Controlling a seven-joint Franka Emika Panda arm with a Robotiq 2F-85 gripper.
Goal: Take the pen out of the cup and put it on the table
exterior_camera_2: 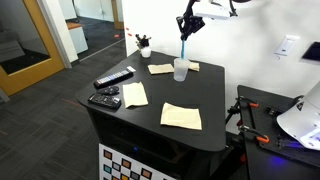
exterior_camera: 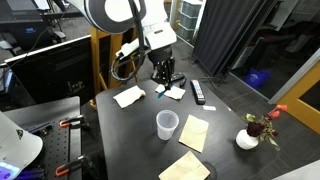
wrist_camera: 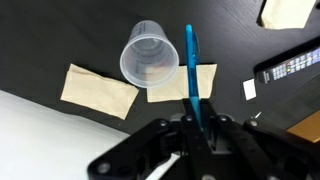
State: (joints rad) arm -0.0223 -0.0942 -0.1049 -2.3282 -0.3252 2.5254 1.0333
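Observation:
The gripper moves away from the cup (exterior_camera: 167,124) next, lowers the pen and releases it, since the bare tabletop by the white paper lies below, clear of the cup.
My gripper (wrist_camera: 197,118) is shut on the blue-teal pen (wrist_camera: 191,60), which points down out of the jaws. In the wrist view the translucent cup (wrist_camera: 150,55) stands upright and empty just left of the pen tip, on the dark table (wrist_camera: 60,40). In an exterior view the gripper (exterior_camera_2: 187,27) holds the pen (exterior_camera_2: 184,47) above the cup (exterior_camera_2: 181,69), clear of its rim. In an exterior view the gripper (exterior_camera: 165,78) and pen tip (exterior_camera: 160,91) hang above the table, with the cup (exterior_camera: 167,124) nearer the camera.
Tan napkins (exterior_camera: 193,132) (exterior_camera: 185,168) (exterior_camera_2: 181,116) lie around the cup. White papers (exterior_camera: 128,96) lie near the arm. Black remotes (exterior_camera: 197,92) (exterior_camera_2: 113,78) (exterior_camera_2: 104,98) lie on the table. A white vase with a red flower (exterior_camera: 248,138) stands at a table corner.

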